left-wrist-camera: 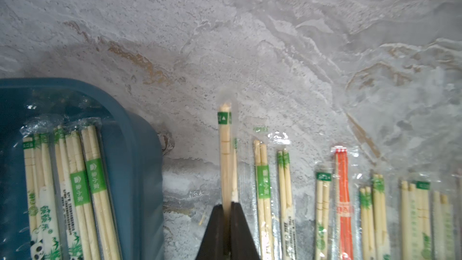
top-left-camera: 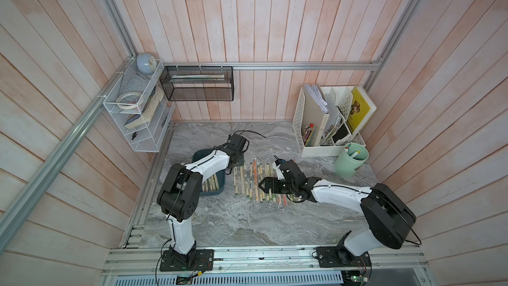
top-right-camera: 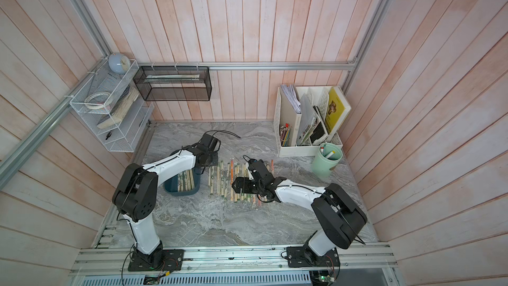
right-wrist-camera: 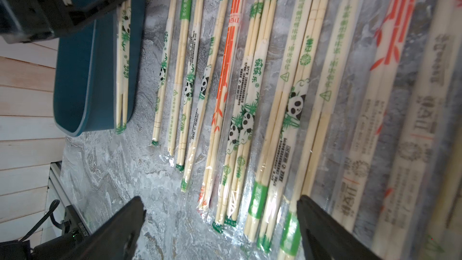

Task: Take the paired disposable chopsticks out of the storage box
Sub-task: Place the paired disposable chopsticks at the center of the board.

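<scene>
My left gripper shifts slightly toward the box next, lowers the pair and releases it, since the marble between the box and the row lies bare, while the row's end pair is right below the gripper.
The dark teal storage box lies at the table's left, half under my left arm, with several sleeved chopstick pairs inside. My left gripper is shut on one chopstick pair, which hangs to the right of the box, above the row's end pair. A row of several chopstick pairs lies side by side on the marble. My right gripper hovers low over that row's near ends, open, nothing between its fingers.
A white file organiser with coloured pencils and a mint green cup stand at the back right. A black mesh basket and a white wire shelf hang on the back-left walls.
</scene>
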`<state>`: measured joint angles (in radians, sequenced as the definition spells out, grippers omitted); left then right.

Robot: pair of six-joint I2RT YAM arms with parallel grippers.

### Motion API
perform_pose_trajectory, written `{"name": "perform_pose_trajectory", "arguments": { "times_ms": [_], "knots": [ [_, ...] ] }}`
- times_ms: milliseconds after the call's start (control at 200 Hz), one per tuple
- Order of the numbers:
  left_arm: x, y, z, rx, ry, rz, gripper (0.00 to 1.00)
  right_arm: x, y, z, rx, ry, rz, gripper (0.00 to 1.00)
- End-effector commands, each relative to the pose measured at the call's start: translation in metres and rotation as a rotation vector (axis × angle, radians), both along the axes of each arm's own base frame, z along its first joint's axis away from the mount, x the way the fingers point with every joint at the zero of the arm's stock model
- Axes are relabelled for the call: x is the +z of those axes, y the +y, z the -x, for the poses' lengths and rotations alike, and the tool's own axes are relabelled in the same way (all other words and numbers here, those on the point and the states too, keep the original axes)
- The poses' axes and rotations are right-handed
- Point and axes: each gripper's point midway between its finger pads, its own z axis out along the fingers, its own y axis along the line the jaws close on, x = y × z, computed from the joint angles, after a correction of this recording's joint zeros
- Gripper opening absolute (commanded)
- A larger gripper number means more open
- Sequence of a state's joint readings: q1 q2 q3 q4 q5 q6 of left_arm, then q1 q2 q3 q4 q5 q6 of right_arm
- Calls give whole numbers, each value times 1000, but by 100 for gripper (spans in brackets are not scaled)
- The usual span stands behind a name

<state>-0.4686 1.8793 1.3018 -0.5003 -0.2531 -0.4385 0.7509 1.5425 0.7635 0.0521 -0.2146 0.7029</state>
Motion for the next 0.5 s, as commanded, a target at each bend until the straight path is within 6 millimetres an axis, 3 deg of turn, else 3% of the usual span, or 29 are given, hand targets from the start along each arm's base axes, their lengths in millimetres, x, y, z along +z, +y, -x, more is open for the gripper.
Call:
{"name": "perform_pose_trajectory", "arguments": {
  "times_ms": [0, 495],
  "knots": [
    [-18, 15, 4, 33, 24, -49, 0, 1, -2, -2, -10, -6, 0, 97],
    [-42, 14, 7, 26, 66, -41, 0, 6, 1, -4, -2, -13, -2, 97]
  ]
}}
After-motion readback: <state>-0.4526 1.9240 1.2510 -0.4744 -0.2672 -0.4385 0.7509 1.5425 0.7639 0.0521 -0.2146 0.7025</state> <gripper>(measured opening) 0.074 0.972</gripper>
